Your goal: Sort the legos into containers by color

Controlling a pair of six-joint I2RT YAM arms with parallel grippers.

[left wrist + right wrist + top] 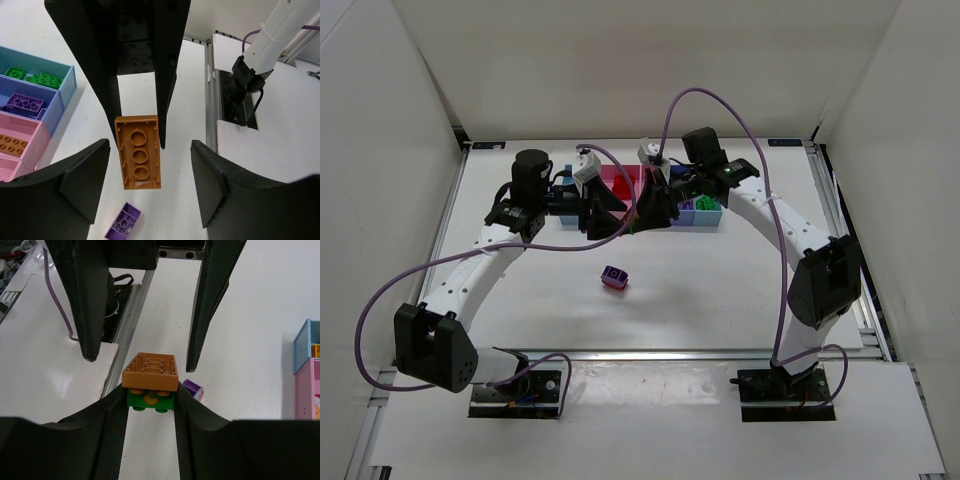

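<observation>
The green lego goes over in my right gripper next, which tilts down and releases, since the section holding green legos is below, to the gripper's right in the top view.
My right gripper [150,395] is shut on a green lego [150,401] that has an orange lego [151,375] stuck on it, underside facing out. In the left wrist view the orange lego [139,152] hangs between my left gripper's [150,150] open fingers, with gaps on both sides. Both grippers meet in the air in front of the containers [710,222]. A purple lego [614,278] lies on the table below them. The containers [65,85] hold green [42,78], purple [25,102] and orange [11,144] legos in separate compartments.
The right arm's base [240,95] and a metal rail [212,100] line the table's near edge. Purple cables [720,100] loop above the arms. White walls enclose the table on three sides.
</observation>
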